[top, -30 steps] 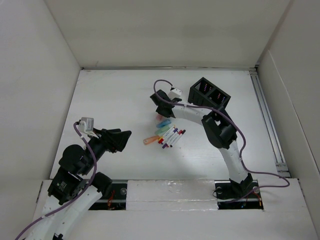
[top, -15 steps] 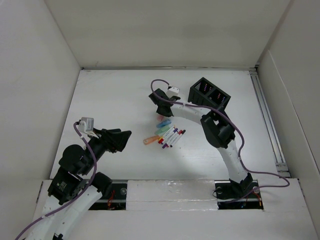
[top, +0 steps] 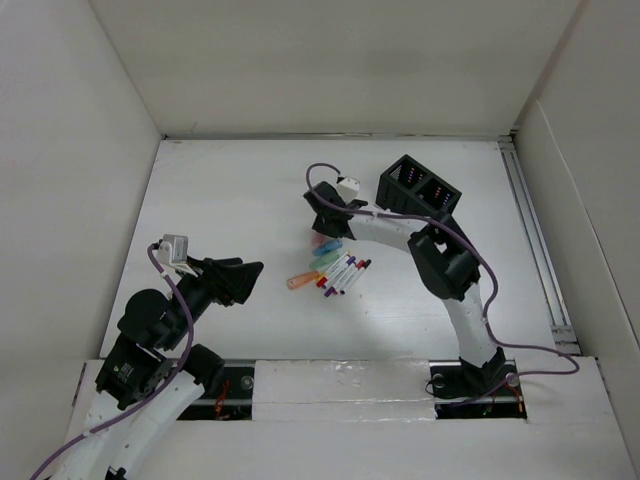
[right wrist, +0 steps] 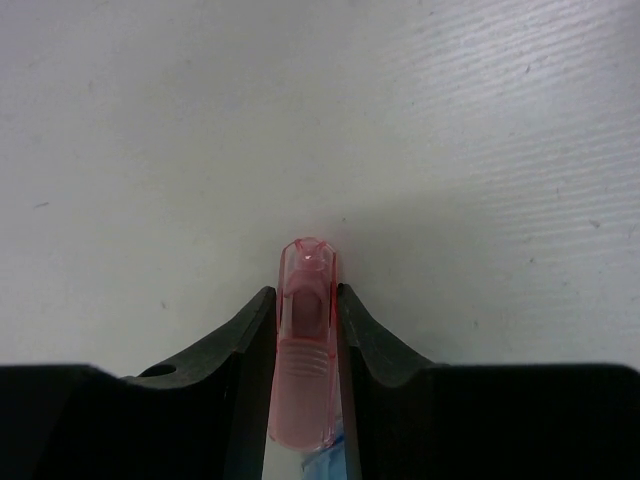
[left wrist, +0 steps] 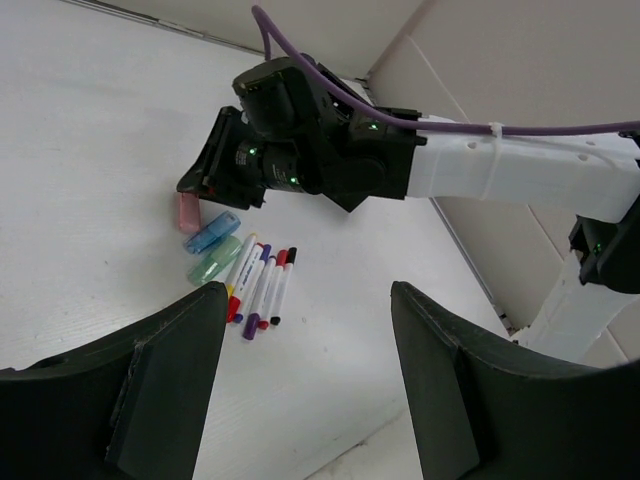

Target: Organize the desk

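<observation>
The organizer's far section (top: 409, 173) stands open, so the robot's right gripper should next move up and to the right in the top view, over that section, and let go.
The white desk (top: 230, 200) holds a cluster of pens. My right gripper (right wrist: 305, 295) is low over the desk and shut on a pink translucent highlighter (right wrist: 306, 340), which sits between both fingers with its tip pointing ahead. From above, the gripper (top: 322, 228) is at the far end of the cluster. In the left wrist view the pink highlighter (left wrist: 188, 212) shows under that gripper. A blue highlighter (top: 331, 248) and a green one (top: 323, 261) lie right beside it. My left gripper (top: 250, 275) is open and empty, held above the desk left of the cluster.
Several capped markers (top: 343, 274) lie side by side, with an orange highlighter (top: 300, 281) at their left. A black two-compartment organizer (top: 420, 188) stands behind the right arm. A metal rail (top: 535, 240) runs along the right side. White walls enclose the desk.
My right wrist shifted slightly back and left, then returned over the pink highlighter. The left arm has not moved.
</observation>
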You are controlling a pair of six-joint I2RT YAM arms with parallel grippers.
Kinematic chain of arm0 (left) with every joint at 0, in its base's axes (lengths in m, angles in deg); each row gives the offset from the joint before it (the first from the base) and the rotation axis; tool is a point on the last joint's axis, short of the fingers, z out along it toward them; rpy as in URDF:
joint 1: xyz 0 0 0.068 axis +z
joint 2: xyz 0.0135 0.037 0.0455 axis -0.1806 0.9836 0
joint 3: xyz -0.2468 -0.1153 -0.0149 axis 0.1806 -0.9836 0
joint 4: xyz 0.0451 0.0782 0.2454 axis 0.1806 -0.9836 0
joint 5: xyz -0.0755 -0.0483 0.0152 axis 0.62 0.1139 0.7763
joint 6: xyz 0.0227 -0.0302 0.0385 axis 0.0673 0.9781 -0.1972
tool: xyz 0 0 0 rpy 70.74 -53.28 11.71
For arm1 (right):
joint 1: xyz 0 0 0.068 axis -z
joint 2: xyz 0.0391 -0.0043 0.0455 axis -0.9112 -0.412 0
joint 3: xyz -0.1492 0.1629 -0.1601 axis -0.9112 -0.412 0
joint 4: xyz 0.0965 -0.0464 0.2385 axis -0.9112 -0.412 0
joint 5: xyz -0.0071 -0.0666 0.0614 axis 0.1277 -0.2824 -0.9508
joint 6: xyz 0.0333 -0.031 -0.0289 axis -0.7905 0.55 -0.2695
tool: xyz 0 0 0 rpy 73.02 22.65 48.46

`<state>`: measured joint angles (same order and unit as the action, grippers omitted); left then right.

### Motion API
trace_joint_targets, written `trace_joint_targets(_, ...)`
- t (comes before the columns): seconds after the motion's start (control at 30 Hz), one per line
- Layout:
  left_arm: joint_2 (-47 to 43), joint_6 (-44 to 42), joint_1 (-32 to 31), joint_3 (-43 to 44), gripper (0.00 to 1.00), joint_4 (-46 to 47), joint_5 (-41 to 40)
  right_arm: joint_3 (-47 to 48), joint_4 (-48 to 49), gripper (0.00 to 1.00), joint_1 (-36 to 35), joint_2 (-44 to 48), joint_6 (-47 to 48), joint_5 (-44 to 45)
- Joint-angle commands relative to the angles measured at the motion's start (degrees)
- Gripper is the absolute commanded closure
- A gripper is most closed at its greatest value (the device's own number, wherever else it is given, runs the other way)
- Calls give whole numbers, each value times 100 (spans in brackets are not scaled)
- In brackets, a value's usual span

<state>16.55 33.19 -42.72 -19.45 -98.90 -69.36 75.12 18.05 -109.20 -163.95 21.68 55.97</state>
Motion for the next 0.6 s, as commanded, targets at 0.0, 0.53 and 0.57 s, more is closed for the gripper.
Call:
trace_joint_targets(0.0, 48, -20, -29, -15, 37, 260, 66, -494, 1268, 87, 28, 682, -323, -477)
trace_joint_targets(0.53, 4, -11, -29, -15, 37, 260, 84, -1093, 1377, 88, 283, 2677, 106, 1376)
trace_joint_targets(0.57, -5, -11, -29, -24, 37, 260, 75, -1119, 1307, 88, 353, 2748, 159, 1656)
